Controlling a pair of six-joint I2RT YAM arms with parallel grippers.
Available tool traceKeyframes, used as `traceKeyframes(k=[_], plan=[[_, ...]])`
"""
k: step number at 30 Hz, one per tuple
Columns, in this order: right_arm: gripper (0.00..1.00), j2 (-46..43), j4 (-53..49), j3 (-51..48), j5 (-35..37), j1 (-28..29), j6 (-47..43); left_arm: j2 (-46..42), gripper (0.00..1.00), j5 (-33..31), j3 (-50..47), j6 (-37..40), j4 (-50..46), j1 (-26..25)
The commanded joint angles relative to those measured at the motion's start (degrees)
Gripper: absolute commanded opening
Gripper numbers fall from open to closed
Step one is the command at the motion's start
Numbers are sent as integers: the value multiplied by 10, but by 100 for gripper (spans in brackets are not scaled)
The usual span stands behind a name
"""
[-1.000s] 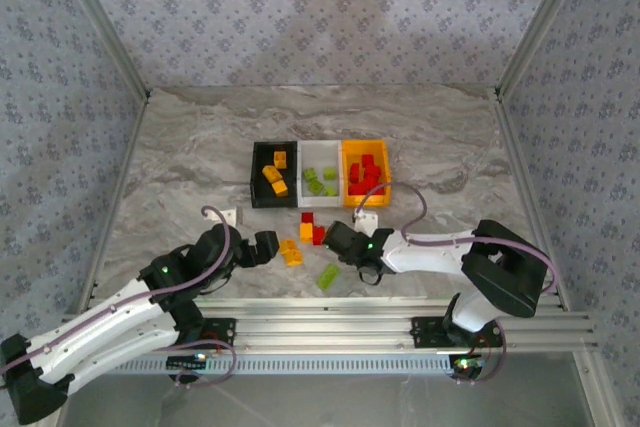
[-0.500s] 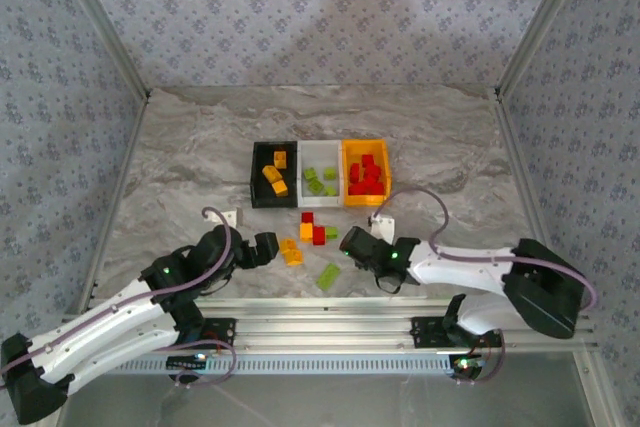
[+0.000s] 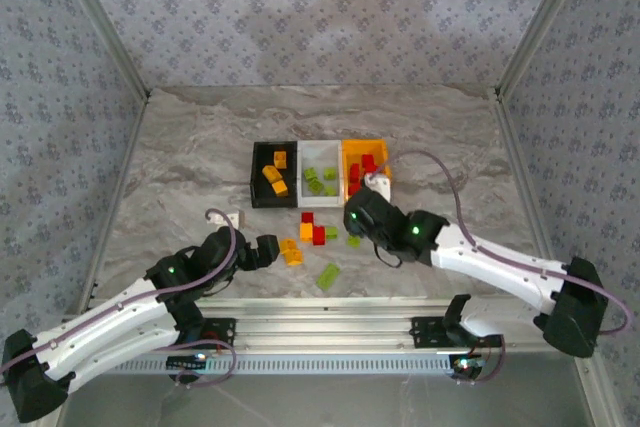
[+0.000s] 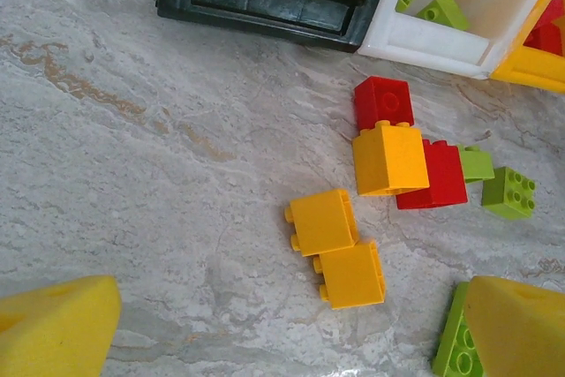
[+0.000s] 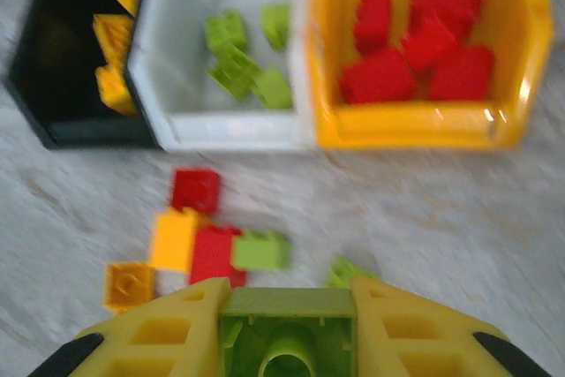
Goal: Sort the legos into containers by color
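The legos already lying in the white bin are green, like the lime green lego (image 5: 287, 342). My right gripper will move outward over the bin next and release the lego into it.
My right gripper (image 5: 287, 328) is shut on a lime green lego (image 5: 287, 342) and hovers above the table just in front of the containers. These are a black bin (image 5: 88, 139) with orange-yellow legos, a white bin (image 5: 229, 140) with green ones and an orange-yellow bin (image 5: 415, 134) with red ones. In the top view the right gripper (image 3: 354, 215) overlaps the orange-yellow bin's (image 3: 366, 144) front edge. My left gripper (image 4: 290, 296) stands open low over two orange-yellow bricks (image 4: 322, 221). Its fingers (image 4: 53, 328) hold nothing.
Loose bricks lie between the arms: a red brick (image 4: 384, 101), an orange-yellow one (image 4: 391, 158), a second red one (image 4: 441, 174), two small green ones (image 4: 510, 192) and a long green brick (image 3: 327, 276).
The right arm has lifted off the table front and swung up toward the bins with the green brick in its jaws. The left arm has hardly moved.
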Motion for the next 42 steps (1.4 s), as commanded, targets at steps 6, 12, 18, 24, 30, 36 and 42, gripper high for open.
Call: traceKeyframes(k=[6, 12, 18, 24, 30, 36, 42], plan=[[23, 195, 42, 190, -77, -65, -89, -10, 100, -3, -3, -14, -9, 1], [23, 323, 35, 291, -105, -90, -114, -30, 100, -1, -5, -20, -24, 1], [24, 398, 13, 326, -88, -105, -102, -47, 100, -2, -5, -24, -43, 1], [56, 420, 30, 328, -100, -116, -113, -49, 100, 4, -5, -24, -43, 1], [71, 353, 36, 297, -85, -103, -121, -47, 100, 2, 5, -18, -47, 1], [75, 212, 56, 154, -33, -56, -76, -38, 100, 6, 7, -20, -45, 2], [78, 79, 67, -45, 10, -15, 34, -30, 100, 11, 3, -21, -50, 2]])
